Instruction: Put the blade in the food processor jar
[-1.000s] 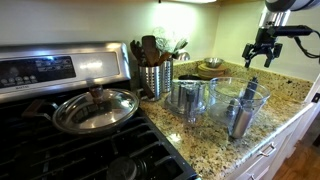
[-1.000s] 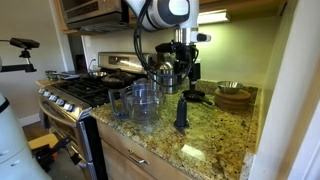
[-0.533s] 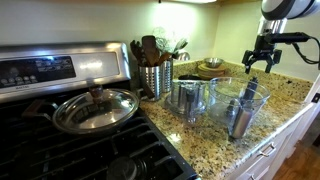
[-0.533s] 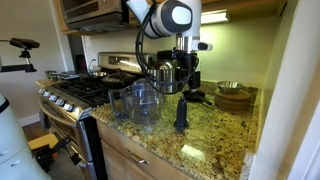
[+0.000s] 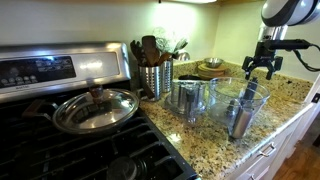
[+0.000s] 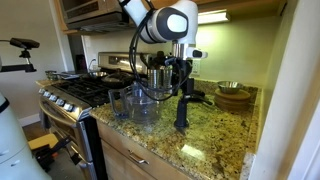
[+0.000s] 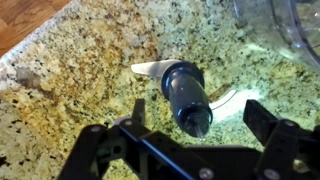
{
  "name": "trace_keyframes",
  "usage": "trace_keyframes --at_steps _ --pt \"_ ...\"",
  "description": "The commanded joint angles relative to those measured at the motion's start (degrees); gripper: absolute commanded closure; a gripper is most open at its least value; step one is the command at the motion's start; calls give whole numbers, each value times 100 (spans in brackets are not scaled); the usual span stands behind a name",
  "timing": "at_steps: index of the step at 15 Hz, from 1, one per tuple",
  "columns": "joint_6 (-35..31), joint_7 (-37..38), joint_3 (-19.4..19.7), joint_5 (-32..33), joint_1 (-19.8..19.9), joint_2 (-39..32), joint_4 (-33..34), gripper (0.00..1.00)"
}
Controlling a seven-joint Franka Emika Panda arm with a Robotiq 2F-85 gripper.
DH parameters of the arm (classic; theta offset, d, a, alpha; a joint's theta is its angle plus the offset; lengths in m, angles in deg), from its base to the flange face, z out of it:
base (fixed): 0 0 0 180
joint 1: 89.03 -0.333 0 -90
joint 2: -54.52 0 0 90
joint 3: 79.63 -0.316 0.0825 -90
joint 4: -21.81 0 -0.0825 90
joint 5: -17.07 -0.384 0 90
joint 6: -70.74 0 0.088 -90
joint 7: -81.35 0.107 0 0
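Observation:
The spindle stands upright below my gripper and between its open fingers, so my gripper will next go down over the top of the dark spindle (image 6: pixel 182 104) (image 7: pixel 195 118) and close around it.
The blade (image 6: pixel 181 112) is a slim dark spindle standing upright on the granite counter, just beside the food processor jar (image 6: pixel 147 101). In the wrist view I look down on its top (image 7: pixel 186 96), with pale blade wings at its base. My gripper (image 6: pixel 183 76) hangs directly above it, open and empty. Its fingers (image 7: pixel 200 122) straddle the spindle top without touching it. The jar, a wide clear bowl, also shows in an exterior view (image 5: pixel 240 99) and at the wrist view's top right corner (image 7: pixel 292 25). My gripper (image 5: pixel 262 67) is behind the jar there.
A smaller clear container with metallic insides (image 5: pixel 187 97) stands next to the jar. A steel utensil holder (image 5: pixel 153 76) and stacked bowls (image 6: pixel 233 96) stand at the back. A lidded pan (image 5: pixel 95 110) sits on the stove. The counter's front edge (image 5: pixel 262 150) is close.
My gripper has come down toward the top of the blade and stayed open. The blade and jar have not moved.

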Motion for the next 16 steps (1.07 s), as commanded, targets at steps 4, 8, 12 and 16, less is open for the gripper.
trace_keyframes --at_steps 4,8,12,16 --pt "-607 82 21 -381 -3 -25 -229 0" --pt "-638 122 60 -349 5 -95 -210 0" --pt "-749 66 62 -477 16 -256 -167 0" --pt "-763 142 84 -460 -7 -248 -184 40"
